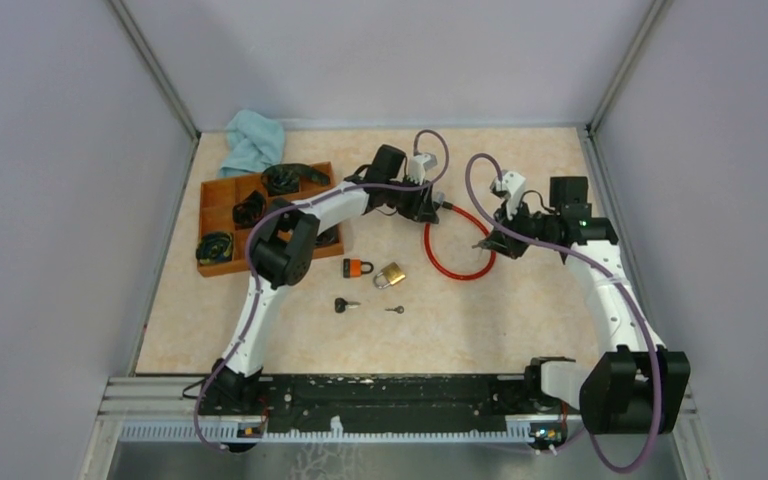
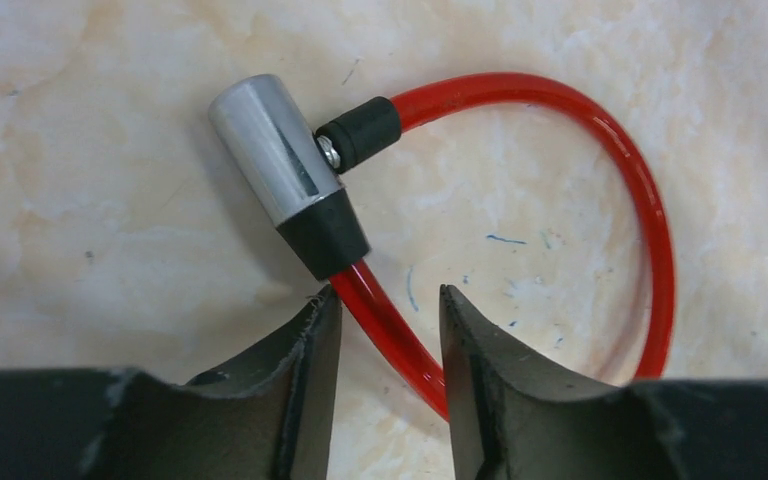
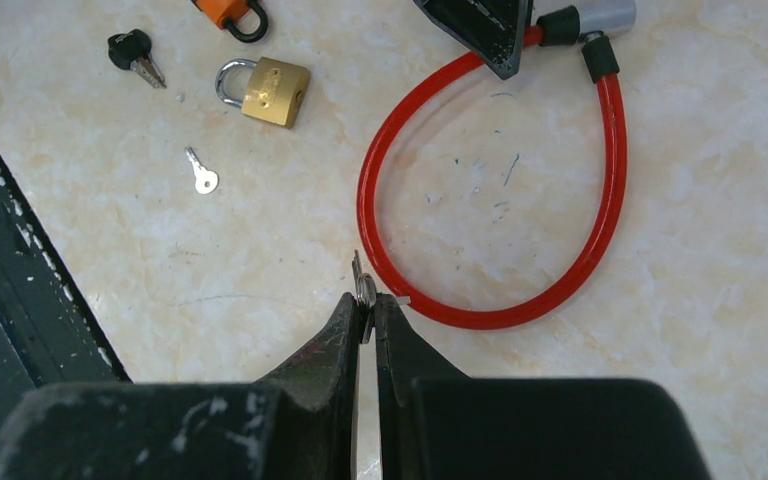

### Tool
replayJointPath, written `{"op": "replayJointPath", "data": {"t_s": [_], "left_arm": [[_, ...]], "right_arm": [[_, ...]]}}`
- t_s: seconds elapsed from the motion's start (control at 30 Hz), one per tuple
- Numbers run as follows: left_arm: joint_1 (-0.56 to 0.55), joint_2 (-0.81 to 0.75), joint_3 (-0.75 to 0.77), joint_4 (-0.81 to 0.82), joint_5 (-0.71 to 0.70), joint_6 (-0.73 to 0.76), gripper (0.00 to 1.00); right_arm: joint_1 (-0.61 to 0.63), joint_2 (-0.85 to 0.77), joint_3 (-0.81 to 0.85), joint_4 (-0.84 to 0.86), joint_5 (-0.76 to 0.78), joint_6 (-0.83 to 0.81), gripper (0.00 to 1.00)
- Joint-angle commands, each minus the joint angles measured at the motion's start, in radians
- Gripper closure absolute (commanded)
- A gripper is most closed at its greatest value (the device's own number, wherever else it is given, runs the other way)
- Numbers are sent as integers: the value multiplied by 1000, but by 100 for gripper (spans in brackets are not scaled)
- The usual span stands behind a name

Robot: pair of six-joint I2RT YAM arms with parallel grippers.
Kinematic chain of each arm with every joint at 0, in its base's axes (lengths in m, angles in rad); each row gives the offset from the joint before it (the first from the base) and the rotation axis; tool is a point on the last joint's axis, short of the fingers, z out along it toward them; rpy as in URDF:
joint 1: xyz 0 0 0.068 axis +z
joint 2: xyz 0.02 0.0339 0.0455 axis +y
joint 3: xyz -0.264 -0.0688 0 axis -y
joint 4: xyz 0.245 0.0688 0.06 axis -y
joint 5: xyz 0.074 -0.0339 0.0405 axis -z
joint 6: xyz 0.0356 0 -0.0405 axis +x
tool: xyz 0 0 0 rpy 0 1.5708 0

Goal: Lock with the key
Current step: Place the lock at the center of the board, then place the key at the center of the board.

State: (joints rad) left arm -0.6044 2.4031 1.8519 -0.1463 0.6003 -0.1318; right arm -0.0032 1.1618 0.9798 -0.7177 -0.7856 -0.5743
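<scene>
The black end plug [image 2: 360, 132] is already in the silver cylinder, so my right gripper will go back past the loop's near side and down to the table.
A red cable lock [image 1: 457, 268] lies looped on the table, with its silver cylinder body [image 2: 275, 165] and black end plug [image 2: 360, 132] at the far end. My left gripper [image 2: 385, 300] is open and straddles the red cable [image 2: 400, 335] just below the cylinder; the cable runs slantwise between the fingers. It also shows in the top view [image 1: 430, 210]. My right gripper [image 3: 367, 305] is shut on a small silver key [image 3: 363, 288], held just above the near side of the cable loop [image 3: 600, 200]. It also shows in the top view [image 1: 488, 243].
A brass padlock [image 3: 272, 90], an orange padlock [image 3: 230, 10], a black-headed key [image 3: 132, 52] and a small silver key [image 3: 201, 178] lie left of the loop. A wooden tray [image 1: 222, 200] with black items and a blue cloth [image 1: 255, 140] sit at the far left.
</scene>
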Motion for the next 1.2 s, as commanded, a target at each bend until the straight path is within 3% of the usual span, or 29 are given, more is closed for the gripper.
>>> {"op": "replayJointPath", "data": {"t_s": [0.0,0.33,0.7,0.9,1.17], "left_arm": [[0,-57,-4,-1,-70,112,52],[1,-242,-154,42,-240,319,38],[32,-569,-421,158,-508,497,1],[39,-683,-485,138,-657,546,0],[79,-805,-554,91,-710,501,0]], "right_arm": [[-4,-15,-6,60,-50,10,100],[22,-3,-29,61,-59,3,100],[172,5,-110,-24,26,-126,97],[269,105,-147,-28,57,-157,96],[343,270,-133,3,144,-106,99]]}}
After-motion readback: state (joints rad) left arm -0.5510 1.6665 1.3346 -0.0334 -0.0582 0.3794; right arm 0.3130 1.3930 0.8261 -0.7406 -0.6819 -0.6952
